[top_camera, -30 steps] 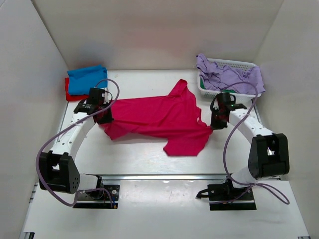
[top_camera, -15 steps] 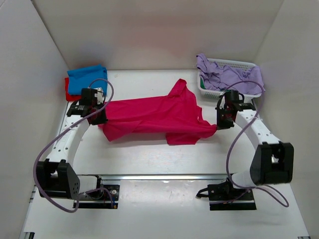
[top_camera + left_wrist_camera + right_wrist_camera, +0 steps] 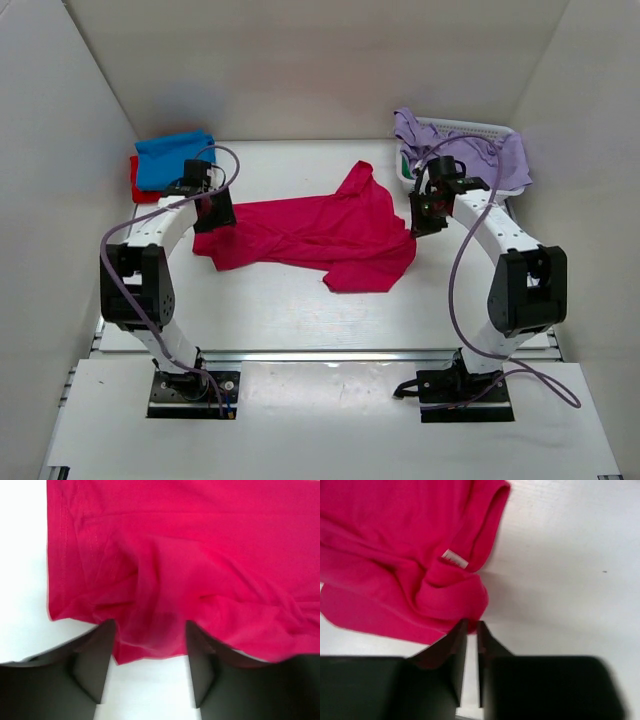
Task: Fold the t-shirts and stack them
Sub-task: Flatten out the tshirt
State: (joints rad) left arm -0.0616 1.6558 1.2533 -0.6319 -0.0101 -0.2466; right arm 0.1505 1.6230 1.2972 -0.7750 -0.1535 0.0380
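The shirt's near corner (image 3: 223, 265) (image 3: 134, 655) juts onto bare tabletop below the gripper and toward my base. My left gripper draws back and lowers its open fingers around it next.
A crimson-pink t-shirt (image 3: 320, 232) lies rumpled across the middle of the table. My left gripper (image 3: 214, 213) sits at its left end. In the left wrist view the jaws (image 3: 150, 626) stand wide open, with the shirt's hem (image 3: 145, 645) loose between the fingertips (image 3: 102, 645). My right gripper (image 3: 424, 218) is at the shirt's right end. Its jaws (image 3: 471, 626) are open only a narrow slit, with bare table showing through and a cloth fold (image 3: 455, 600) just beyond the tips. The white neck label (image 3: 455, 559) shows near the collar. A blue t-shirt (image 3: 173, 157) lies folded on a red one (image 3: 141, 183) at the far left.
A white slatted basket (image 3: 470, 127) stands at the far right, draped with purple cloth (image 3: 470, 160) that hangs over its rim, close behind my right arm. White walls close in the left, far and right sides. Purple cables loop off both arms.
Both arms swung toward the far side and inward with the pink shirt. The left jaws went from shut to wide open and let the hem go. The right jaws parted slightly.
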